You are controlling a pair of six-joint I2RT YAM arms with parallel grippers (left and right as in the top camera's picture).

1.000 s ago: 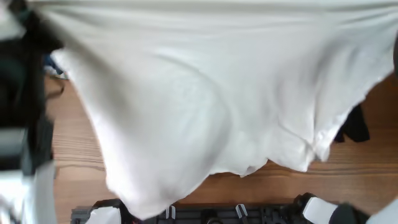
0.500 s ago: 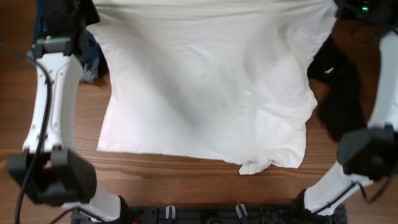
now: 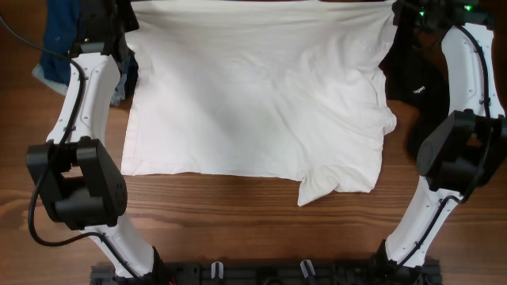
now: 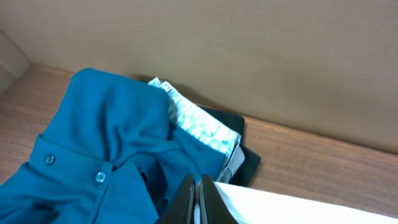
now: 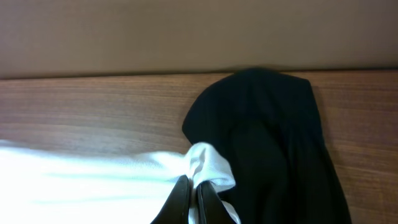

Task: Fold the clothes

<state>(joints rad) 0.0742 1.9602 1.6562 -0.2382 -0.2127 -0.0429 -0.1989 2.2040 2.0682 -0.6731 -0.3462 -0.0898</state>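
Note:
My left gripper moves back and down over the shirt's side by the blue garment next and releases, since the shirt's pinched far edge is still unfolded.
A white T-shirt [image 3: 253, 95] is spread over the wooden table, its far edge held up and its near edge rumpled at the lower right. My left gripper [image 3: 127, 9] is shut on its far left corner. In the left wrist view the jaws [image 4: 196, 186] pinch the white cloth [image 4: 292, 208]. My right gripper [image 3: 394, 9] is shut on the far right corner. In the right wrist view the jaws [image 5: 193, 186] pinch a bunched white fold [image 5: 205, 162].
A blue garment [image 3: 59, 39] lies at the far left, also in the left wrist view [image 4: 93, 155] with a patterned cloth [image 4: 199, 121]. A black garment [image 3: 420, 87] lies at the far right, seen too in the right wrist view [image 5: 273, 137]. A wall stands behind the table.
Both arms have lowered the shirt from hanging in front of the camera and stretched it out over the table, with the top edge pulled to the far side.

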